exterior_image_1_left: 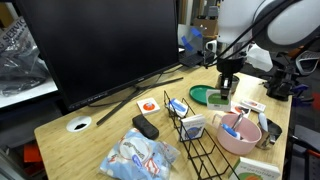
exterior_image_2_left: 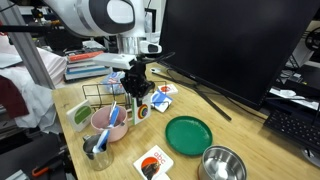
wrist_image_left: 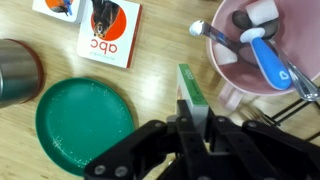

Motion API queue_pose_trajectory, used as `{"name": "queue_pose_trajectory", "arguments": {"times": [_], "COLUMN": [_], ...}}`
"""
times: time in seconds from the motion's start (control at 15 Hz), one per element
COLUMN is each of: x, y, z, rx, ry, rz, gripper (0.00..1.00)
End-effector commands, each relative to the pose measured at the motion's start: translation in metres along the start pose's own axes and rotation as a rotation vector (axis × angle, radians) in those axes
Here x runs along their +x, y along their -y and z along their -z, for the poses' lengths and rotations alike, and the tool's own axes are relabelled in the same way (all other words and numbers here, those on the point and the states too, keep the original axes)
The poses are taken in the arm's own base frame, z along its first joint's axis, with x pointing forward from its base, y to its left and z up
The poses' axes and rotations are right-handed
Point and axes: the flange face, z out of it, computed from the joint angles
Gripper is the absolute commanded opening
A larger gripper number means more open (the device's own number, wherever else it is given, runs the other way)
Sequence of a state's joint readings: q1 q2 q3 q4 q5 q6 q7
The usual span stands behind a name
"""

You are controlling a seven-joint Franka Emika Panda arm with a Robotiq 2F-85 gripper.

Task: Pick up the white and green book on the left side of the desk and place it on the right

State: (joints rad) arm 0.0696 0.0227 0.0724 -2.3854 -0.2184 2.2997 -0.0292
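Bare desk between the green plate (exterior_image_1_left: 203,95) and the pink bowl lies below, so next my gripper needs to move down and slightly toward the wire rack to release the book.
In the wrist view my gripper (wrist_image_left: 195,128) is shut on the book (wrist_image_left: 191,92), which stands on edge between the fingers, its white side and green band showing. It sits between the green plate (wrist_image_left: 85,120) and the pink bowl (wrist_image_left: 262,55). In both exterior views the gripper (exterior_image_1_left: 228,84) (exterior_image_2_left: 137,82) hangs low over the light-wood desk (exterior_image_1_left: 100,140), next to the green plate (exterior_image_1_left: 203,95) (exterior_image_2_left: 188,133). The book shows under the fingers in an exterior view (exterior_image_1_left: 221,97).
A large monitor (exterior_image_1_left: 100,45) stands behind. A wire rack (exterior_image_1_left: 195,140), a pink bowl (exterior_image_1_left: 238,135), a white carton (exterior_image_1_left: 193,126), a remote (exterior_image_1_left: 145,127) and a plastic bag (exterior_image_1_left: 140,156) crowd the front. A metal bowl (exterior_image_2_left: 222,165) and red-printed cards (wrist_image_left: 110,32) lie near the plate.
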Motion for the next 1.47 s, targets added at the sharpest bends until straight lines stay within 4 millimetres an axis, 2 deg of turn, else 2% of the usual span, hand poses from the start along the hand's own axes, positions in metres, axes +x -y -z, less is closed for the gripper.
{"name": "queue_pose_trajectory", "arguments": {"times": [0.0, 0.33, 1.27, 1.33, 1.4], "x": [0.01, 0.022, 0.018, 0.018, 0.016], "y": [0.005, 0.016, 0.016, 0.016, 0.016], "z": [-0.02, -0.05, -0.061, -0.061, -0.062], "rx": [0.0, 0.03, 0.02, 0.021, 0.021], "ry": [0.004, -0.035, -0.03, -0.028, -0.025], "rz": [0.033, 0.087, 0.123, 0.123, 0.121], "gripper": [0.04, 0.04, 0.04, 0.3, 0.4]}}
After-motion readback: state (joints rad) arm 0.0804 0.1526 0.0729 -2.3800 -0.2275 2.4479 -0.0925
